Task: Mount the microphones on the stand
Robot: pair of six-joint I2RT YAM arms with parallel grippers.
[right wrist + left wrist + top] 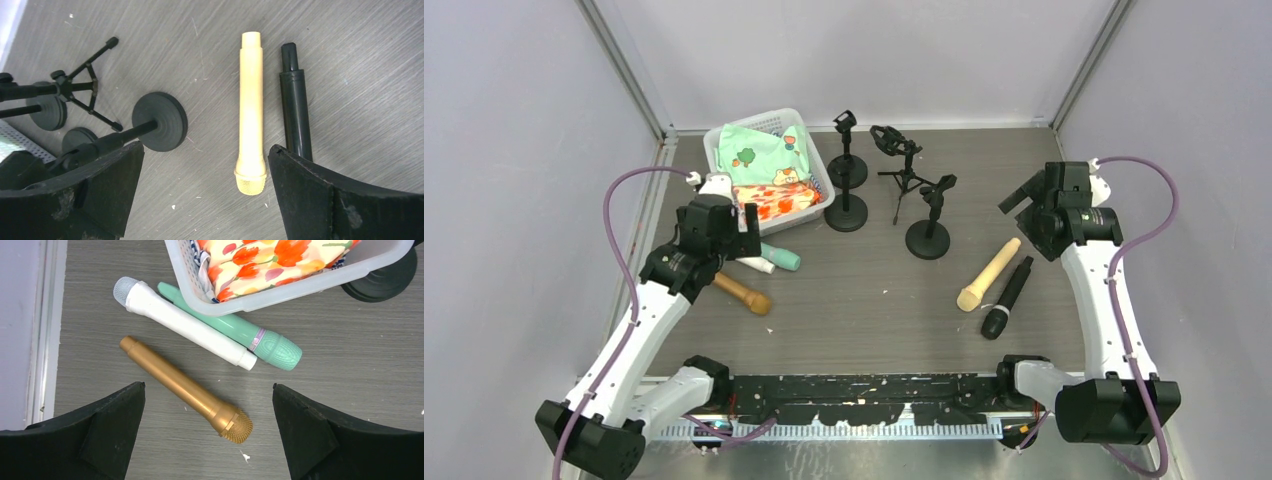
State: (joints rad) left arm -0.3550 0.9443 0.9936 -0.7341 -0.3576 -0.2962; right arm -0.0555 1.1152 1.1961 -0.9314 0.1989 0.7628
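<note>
The handle is below and back from the open fingers of my right gripper. My right gripper should next move down and back onto the black microphone's handle (1015,286) (298,122) and close there.
Three microphones lie at the left: brown (746,295) (185,390), white (754,264) (185,324) and mint green (780,257) (240,332). My left gripper (724,228) (208,385) hovers open above them, the brown one's head below the gap between its fingers. At the right lie the cream microphone (988,275) (251,110) and the black one (1008,297) (295,100), side by side. Above them my right gripper (1036,205) (206,146) is open and holds nothing. Several black stands are at the back: round-base ones (927,225) (160,121) and a tripod stand (902,165) (85,80).
A white basket (817,175) (300,285) with patterned cloth pouches sits at the back left, its front rim over the mint green microphone's handle. Grey walls close in both sides and the back. A black rail (864,395) runs along the near edge.
</note>
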